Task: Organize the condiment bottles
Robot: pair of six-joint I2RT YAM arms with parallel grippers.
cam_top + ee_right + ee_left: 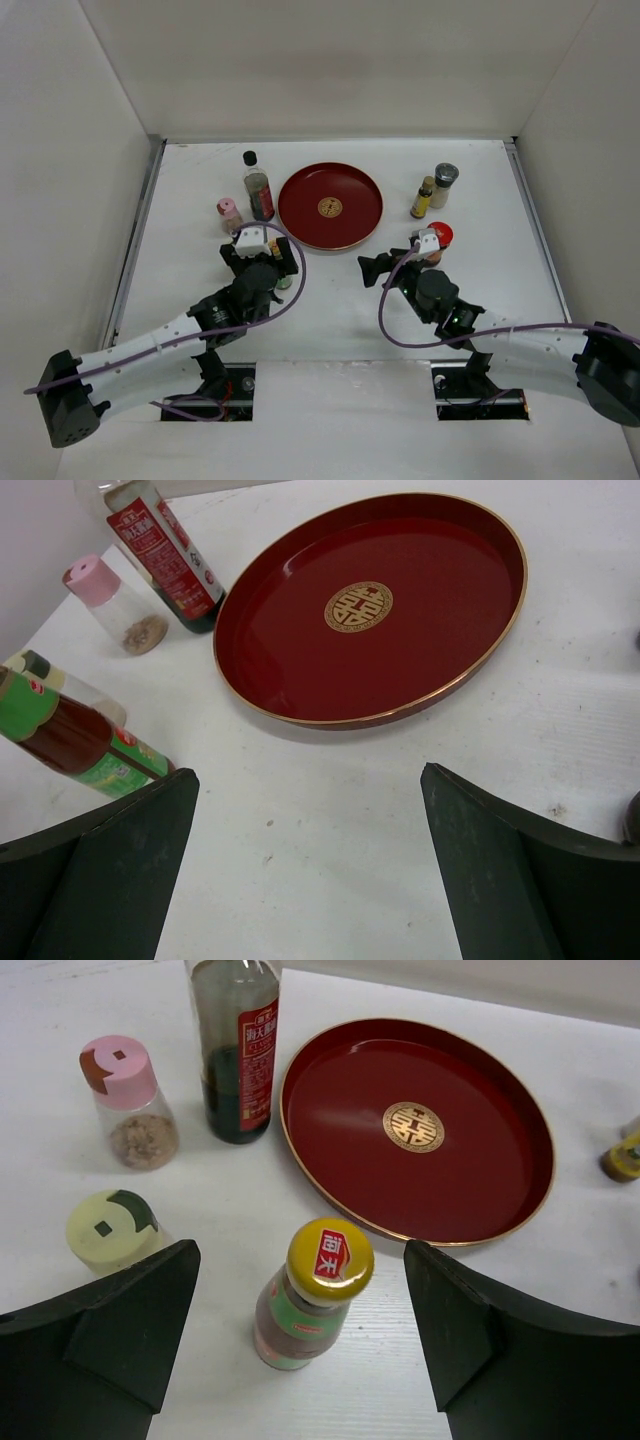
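The green bottle is standing below with its yellow cap between the left gripper's open fingers, so next the left gripper will lower them around the green bottle's upper body [307, 1314] and close.
My left gripper [260, 256] [300, 1280] is open, its jaws on either side of the green yellow-capped bottle [312, 1295], not touching it. The cream shaker [108, 1228] stands just left of the left finger. The pink-capped shaker [229, 213] [128, 1100] and the tall clear black-capped bottle [257, 185] [238, 1050] stand beyond. My right gripper [375, 268] [308, 780] is open and empty over bare table near the tray. The red-lidded jar [438, 238], the yellow brown-capped bottle [423, 197] and the grey-lidded shaker [444, 184] stand right of the tray.
The round red tray [330, 205] [415, 1130] [370, 605] sits at the table's centre back with nothing in it. White walls enclose the table on the left, the back and the right. The green bottle [70, 742] shows at the left edge of the right wrist view.
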